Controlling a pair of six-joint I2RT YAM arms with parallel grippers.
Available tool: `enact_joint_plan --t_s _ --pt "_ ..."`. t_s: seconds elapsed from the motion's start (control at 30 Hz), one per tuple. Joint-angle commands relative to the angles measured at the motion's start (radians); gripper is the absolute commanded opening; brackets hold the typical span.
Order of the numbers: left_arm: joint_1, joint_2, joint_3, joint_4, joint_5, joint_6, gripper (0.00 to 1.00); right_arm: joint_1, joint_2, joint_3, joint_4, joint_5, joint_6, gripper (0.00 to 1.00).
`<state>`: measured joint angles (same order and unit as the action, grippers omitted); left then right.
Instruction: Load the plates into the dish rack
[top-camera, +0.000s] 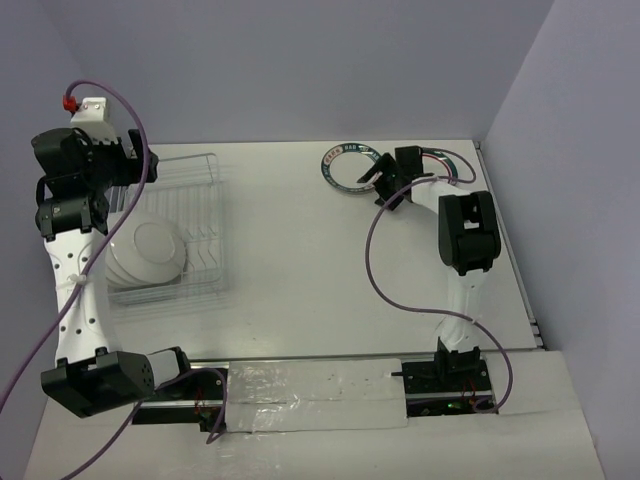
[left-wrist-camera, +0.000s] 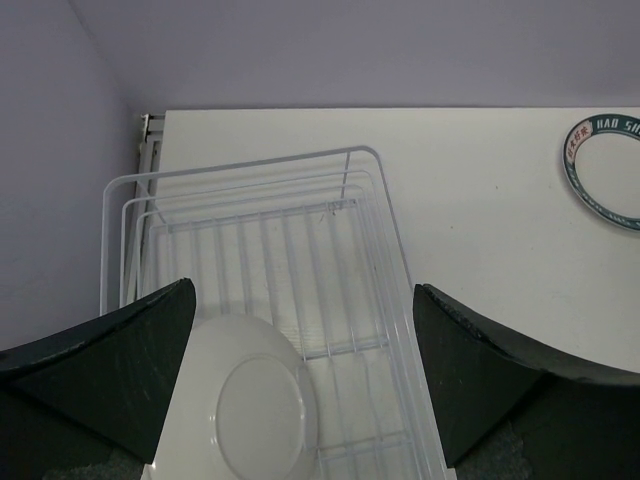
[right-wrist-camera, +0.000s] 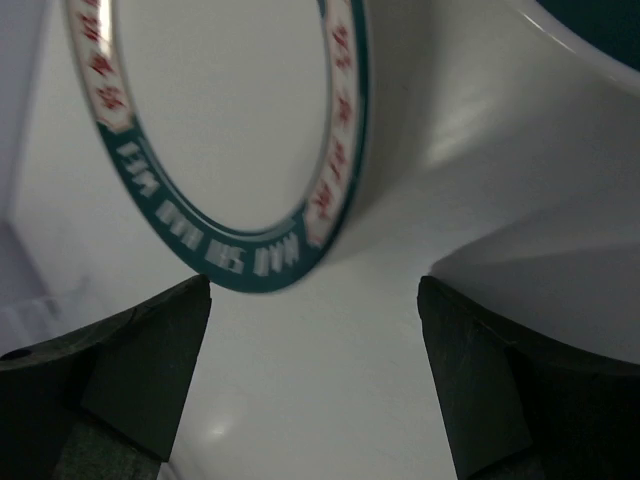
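Observation:
My right gripper is by the plate's other side, so my left gripper will swing back and toward the right in the top view, onto the first plate's rack-side rim (top-camera: 328, 162) (left-wrist-camera: 574, 146).
The white wire dish rack (top-camera: 205, 215) stands at the left of the table. White plates (top-camera: 150, 250) lean in its near half, plain undersides showing. My left gripper (top-camera: 140, 165) hangs open and empty above the rack's far left part. In the left wrist view one plate (left-wrist-camera: 250, 400) and the rack (left-wrist-camera: 375, 215) show between the fingers. A teal-rimmed plate (top-camera: 350, 167) lies flat at the back. My right gripper (top-camera: 385, 187) is open and empty over its right rim. A second teal-rimmed plate (top-camera: 455, 168) is partly hidden under the right arm. Both plates show in the right wrist view, the first (right-wrist-camera: 230, 130) and the second (right-wrist-camera: 560, 90).
The table's back wall runs just behind the plates and the rack. The right wall and a raised table edge (top-camera: 525, 290) lie close to the right arm. Purple cables (top-camera: 375, 260) loop from both arms. A plastic-covered strip (top-camera: 310, 385) lies between the arm bases.

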<state>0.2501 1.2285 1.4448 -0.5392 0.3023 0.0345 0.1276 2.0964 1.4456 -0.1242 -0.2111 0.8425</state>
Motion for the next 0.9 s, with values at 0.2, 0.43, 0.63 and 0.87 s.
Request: enact_joint_plan --t_s 0.2,0.43,0.63,0.87 --pt "-0.008 -0.017 -0.014 0.068 -0.06 -0.073 0.99 -0.046 0.146 0.094 0.144 0.073 0.257 0.65" --pt "-0.008 -0.015 -0.015 0.062 -0.045 -0.068 0.99 -0.049 0.169 0.108 0.136 0.05 0.242 0.13" --pt "-0.009 -0.023 0.009 -0.008 0.059 0.048 0.99 -0.052 0.021 -0.01 0.153 -0.054 0.127 0.0" --pt "-0.115 -0.07 -0.029 -0.145 0.274 0.271 0.99 -0.036 -0.298 -0.149 0.106 -0.255 -0.138 0.0"
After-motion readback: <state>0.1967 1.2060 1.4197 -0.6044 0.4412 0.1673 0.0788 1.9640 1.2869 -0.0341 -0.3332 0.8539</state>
